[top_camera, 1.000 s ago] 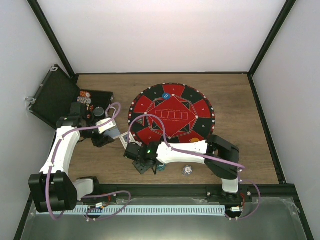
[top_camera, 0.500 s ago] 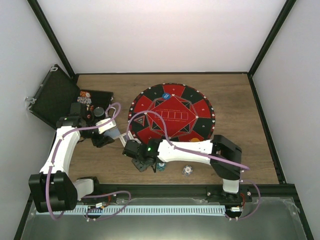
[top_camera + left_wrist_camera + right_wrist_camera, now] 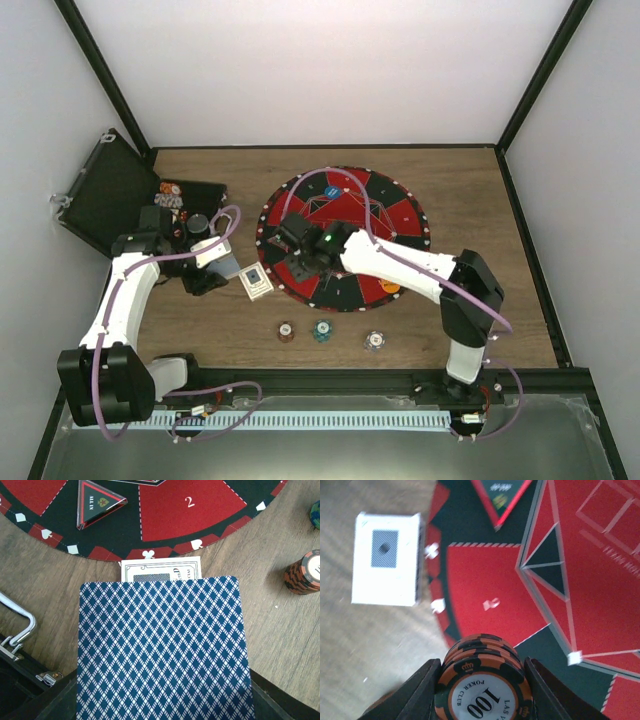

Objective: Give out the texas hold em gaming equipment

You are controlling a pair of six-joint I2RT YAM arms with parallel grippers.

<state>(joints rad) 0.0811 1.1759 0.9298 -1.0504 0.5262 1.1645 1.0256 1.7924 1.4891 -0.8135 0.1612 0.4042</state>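
The mat beside the ALL IN triangle's tip is bare. My right gripper will next carry the orange-and-black chips outward toward that tip and down onto the mat beside it.
My left gripper is shut on a playing card with a blue diamond back, which hides its jaws in the left wrist view. Just beyond it a white card pack lies against the mat's edge, also seen as the pack. My right gripper hovers over the mat's left side, shut on a stack of orange-and-black poker chips between its fingers. On the wood near the front lie a brown-orange chip stack, a green one and a white one.
The round red-and-black mat fills the table's middle, with a blue chip and an orange chip on it. The open black case holding more chips sits at the far left, its latch near my left gripper.
The right arm has lifted from the chips near the front edge and swung up onto the mat, carrying orange chips. The left arm has stayed put with its card.
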